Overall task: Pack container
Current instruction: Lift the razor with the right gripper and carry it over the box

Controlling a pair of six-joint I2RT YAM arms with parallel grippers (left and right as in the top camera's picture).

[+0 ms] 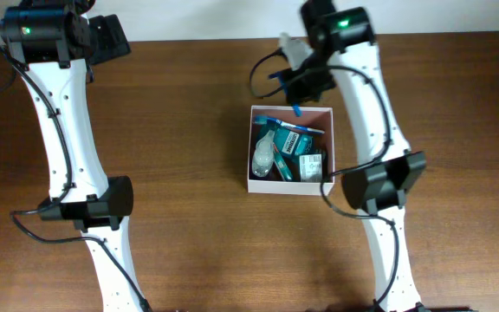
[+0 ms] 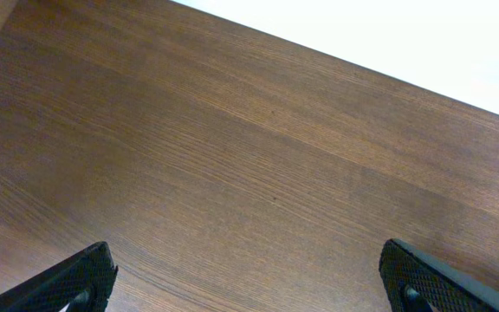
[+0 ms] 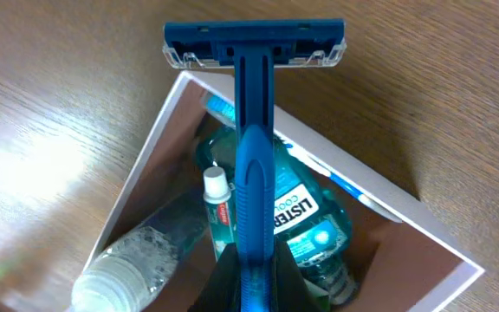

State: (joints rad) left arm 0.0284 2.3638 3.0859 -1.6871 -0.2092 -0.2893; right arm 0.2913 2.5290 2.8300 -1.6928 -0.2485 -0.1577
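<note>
I will move my right gripper back and down over the Listerine bottle point(image 1: 293, 142) point(image 3: 294, 204) next and then open it, because the blue razor's head sticks out past the box's far edge.
The container point(image 1: 251, 147) is a square white-walled box with a pinkish-brown inside, at mid table; it also shows in the right wrist view point(image 3: 431, 230). It holds a Listerine bottle point(image 3: 306, 217), a clear bottle point(image 3: 132, 260), a toothpaste tube point(image 3: 217, 204) and a toothbrush point(image 1: 286, 126). My right gripper point(image 3: 254, 282) is shut on the handle of a blue razor point(image 3: 254, 113) and holds it above the box's far edge, head forward. My left gripper point(image 2: 249, 286) is open and empty over bare table at the far left.
The brown wooden table point(image 1: 189, 243) ends at a white back edge point(image 2: 405, 43). The left arm point(image 1: 68, 130) and right arm point(image 1: 379, 173) stand on either side of the box.
</note>
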